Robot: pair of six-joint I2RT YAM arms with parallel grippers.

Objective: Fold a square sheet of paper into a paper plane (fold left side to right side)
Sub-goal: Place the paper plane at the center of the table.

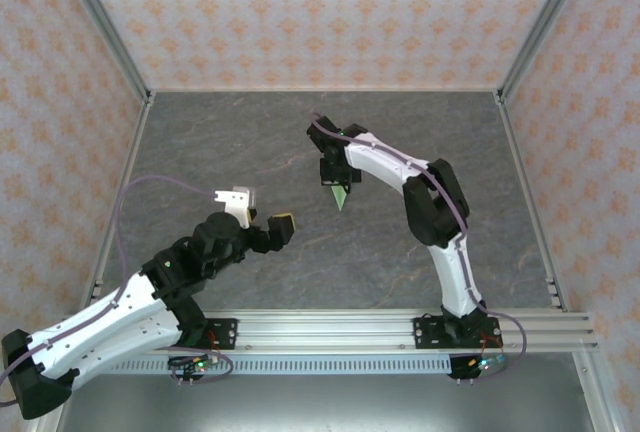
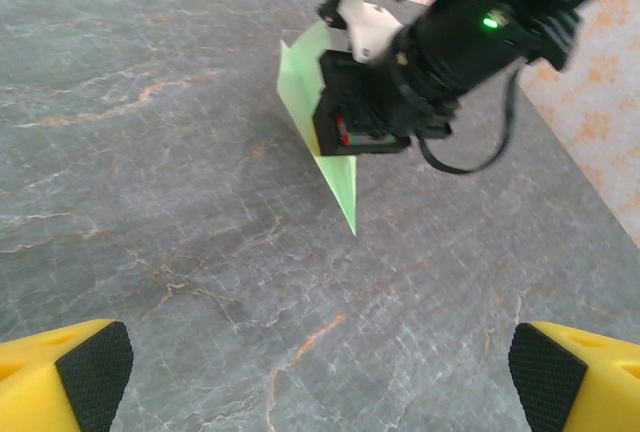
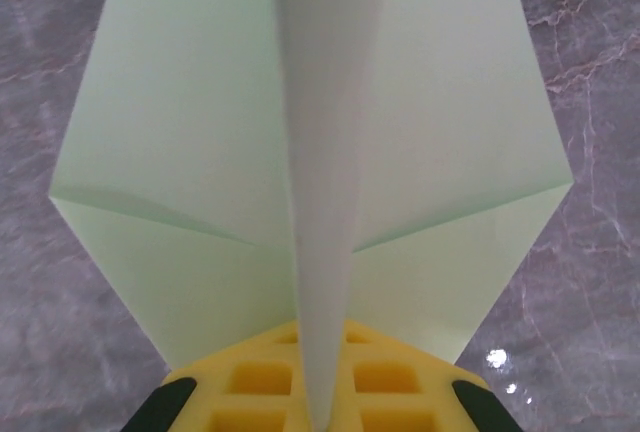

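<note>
My right gripper is right above the bare middle of the table with the hanging paper plane, so next it needs to lower the plane onto the table and let go of the upright fold.
The pale green paper plane [image 1: 342, 195] hangs just above the table's middle, its sharp point aimed toward the near edge. My right gripper [image 1: 333, 174] is shut on it from above. In the right wrist view the plane's upright middle fold [image 3: 325, 152] is pinched between the yellow fingers [image 3: 262, 382], and both wings [image 3: 190, 152] spread flat to either side. In the left wrist view the plane [image 2: 338, 174] sticks out below the right gripper [image 2: 362, 117]. My left gripper [image 1: 264, 214] is open and holds nothing, a short way left of the paper; its yellow fingertips [image 2: 90, 370] frame bare table.
The dark grey stone-patterned table [image 1: 250, 142] is enclosed by patterned walls with metal corner posts [image 1: 105, 32]. An aluminium rail [image 1: 330, 327] carries both arm bases along the near edge.
</note>
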